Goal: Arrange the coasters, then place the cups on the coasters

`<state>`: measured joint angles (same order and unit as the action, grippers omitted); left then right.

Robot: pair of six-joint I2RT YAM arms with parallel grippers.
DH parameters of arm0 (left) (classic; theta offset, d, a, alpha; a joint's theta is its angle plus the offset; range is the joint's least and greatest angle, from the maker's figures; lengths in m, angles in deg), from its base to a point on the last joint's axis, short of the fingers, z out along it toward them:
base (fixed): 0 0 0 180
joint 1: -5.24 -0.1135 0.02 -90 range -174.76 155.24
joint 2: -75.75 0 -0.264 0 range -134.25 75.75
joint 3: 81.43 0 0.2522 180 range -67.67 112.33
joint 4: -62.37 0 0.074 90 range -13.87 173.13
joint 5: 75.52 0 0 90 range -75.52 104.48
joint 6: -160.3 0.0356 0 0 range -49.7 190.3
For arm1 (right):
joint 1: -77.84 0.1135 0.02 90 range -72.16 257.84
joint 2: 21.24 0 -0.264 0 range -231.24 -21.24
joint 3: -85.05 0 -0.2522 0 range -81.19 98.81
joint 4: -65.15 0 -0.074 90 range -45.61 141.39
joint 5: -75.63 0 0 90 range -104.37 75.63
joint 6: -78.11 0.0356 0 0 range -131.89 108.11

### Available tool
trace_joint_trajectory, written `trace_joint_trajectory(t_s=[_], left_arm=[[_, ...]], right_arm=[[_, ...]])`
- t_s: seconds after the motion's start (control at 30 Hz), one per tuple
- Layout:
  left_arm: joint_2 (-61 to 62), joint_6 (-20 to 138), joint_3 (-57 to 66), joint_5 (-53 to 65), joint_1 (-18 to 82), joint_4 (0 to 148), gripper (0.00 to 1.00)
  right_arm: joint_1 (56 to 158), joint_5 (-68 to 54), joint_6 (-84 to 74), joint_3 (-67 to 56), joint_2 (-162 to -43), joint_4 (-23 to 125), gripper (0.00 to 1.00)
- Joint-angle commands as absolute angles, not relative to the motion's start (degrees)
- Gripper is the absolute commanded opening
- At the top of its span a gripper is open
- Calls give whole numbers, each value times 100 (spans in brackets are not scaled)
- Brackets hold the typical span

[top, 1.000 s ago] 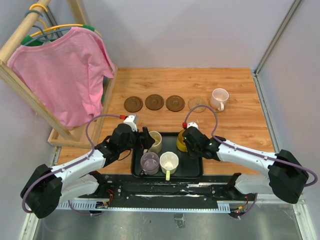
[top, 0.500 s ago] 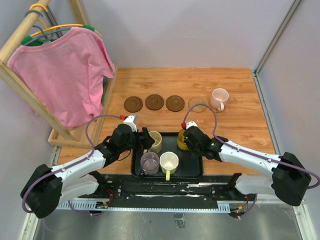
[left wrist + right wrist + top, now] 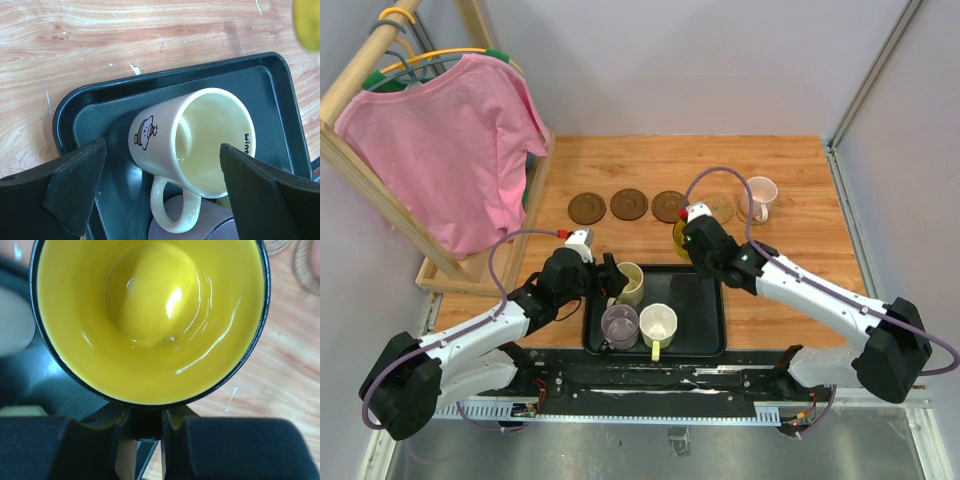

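My right gripper should move outward next, to the right in the top view, and go down to let go of the amber-yellow cup (image 3: 678, 240) on the tan coaster (image 3: 720, 208), because that coaster is empty.
My right gripper (image 3: 692, 240) is shut on the dark handle of the amber-yellow cup (image 3: 150, 315) and holds it above the table, just past the tray's far edge. That cup (image 3: 678, 240) hangs near the third dark brown coaster (image 3: 669, 206). Two more brown coasters (image 3: 587, 208) (image 3: 629, 204) lie to its left, and a tan coaster (image 3: 720, 208) to its right. The pale pink cup (image 3: 758, 197) stands at the row's right end. My left gripper (image 3: 167, 190) is open on either side of the cream cup (image 3: 200, 145), which stands in the black tray (image 3: 90, 125).
The tray (image 3: 705, 320) also holds a grey-lilac cup (image 3: 619, 326) and a white cup with a yellowish handle (image 3: 658, 325). A wooden rack with a pink shirt (image 3: 450, 150) stands at the left. A grey wall edge (image 3: 845, 200) bounds the table's right side.
My right gripper has lifted the amber-yellow cup out of the tray and carried it away from the arms' bases toward the coaster row. The left arm has stayed put.
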<state>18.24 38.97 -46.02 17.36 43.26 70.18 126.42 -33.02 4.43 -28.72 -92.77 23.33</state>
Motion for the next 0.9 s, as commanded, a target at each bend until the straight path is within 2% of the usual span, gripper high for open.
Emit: trace_joint_trajectory(t_s=[0.0,0.43,0.87], left_arm=[[1933,3967,-4586,1833,4365,6913,100],[1925,4259,-4233,2049,4356,7094,100],[1609,4394,-3981,2037,4348,7131,100]], right_arm=[[12019,-3678,87,-2033,-9744,2299,1],[10558,-3231,-125,-413,-11501,2221,1],[9959,-2829,-178,-313,-12304,2901,1]])
